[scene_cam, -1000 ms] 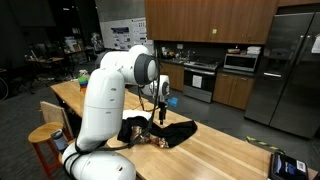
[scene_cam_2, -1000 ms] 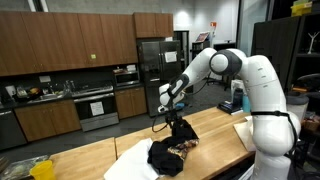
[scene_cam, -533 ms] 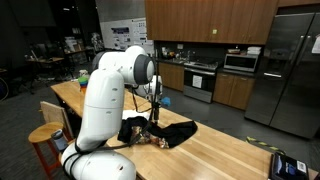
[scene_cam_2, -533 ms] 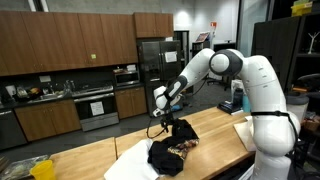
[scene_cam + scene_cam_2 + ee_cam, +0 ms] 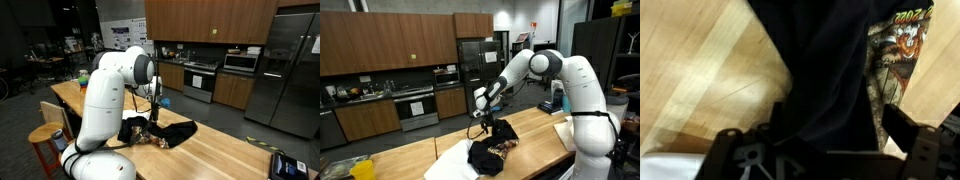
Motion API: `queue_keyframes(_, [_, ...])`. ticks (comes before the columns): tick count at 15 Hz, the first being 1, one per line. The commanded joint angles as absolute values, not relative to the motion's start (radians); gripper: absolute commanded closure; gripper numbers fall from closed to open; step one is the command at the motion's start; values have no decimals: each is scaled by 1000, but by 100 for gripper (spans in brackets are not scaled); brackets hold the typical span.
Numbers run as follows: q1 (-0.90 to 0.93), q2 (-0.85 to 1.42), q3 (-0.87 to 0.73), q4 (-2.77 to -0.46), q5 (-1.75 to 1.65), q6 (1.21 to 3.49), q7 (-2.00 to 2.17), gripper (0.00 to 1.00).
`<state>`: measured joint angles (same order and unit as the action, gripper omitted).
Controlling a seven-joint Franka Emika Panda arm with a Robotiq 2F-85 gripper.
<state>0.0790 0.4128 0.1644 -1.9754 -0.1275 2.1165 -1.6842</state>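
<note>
Black cloth (image 5: 820, 70) lies between my open fingers. My gripper comes down onto the plain part beside the printed graphic next and closes there.
A black T-shirt (image 5: 165, 132) with a colourful printed graphic (image 5: 896, 48) lies crumpled on the wooden table (image 5: 225, 155). My gripper (image 5: 154, 113) hangs just above the shirt's edge, fingers pointing down; it shows in both exterior views, the gripper (image 5: 477, 124) over the shirt (image 5: 492, 152). In the wrist view the gripper (image 5: 825, 140) is open, its dark fingers (image 5: 916, 132) set wide apart. Black cloth (image 5: 820, 70) fills the space below and between them. Whether the fingertips touch the cloth I cannot tell.
A white sheet (image 5: 452, 168) lies on the table beside the shirt. A wooden stool (image 5: 45, 140) stands by the robot base. Kitchen cabinets, an oven (image 5: 198, 78) and a steel fridge (image 5: 285, 70) line the back wall. A small dark device (image 5: 287, 165) sits near the table's corner.
The wrist and gripper shifted a little sideways over the shirt. The jaws stayed open.
</note>
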Motion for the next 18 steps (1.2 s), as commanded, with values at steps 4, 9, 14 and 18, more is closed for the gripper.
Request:
queue_keyframes(4, [20, 625, 224, -1893, 129, 2177, -1743, 25])
queue_keyframes(9, [41, 634, 215, -1874, 104, 2207, -1699, 41])
queue_keyframes(14, [35, 609, 212, -1883, 93, 2227, -1699, 81])
queue_keyframes(18, [49, 536, 183, -1916, 32, 2180, -1631, 100])
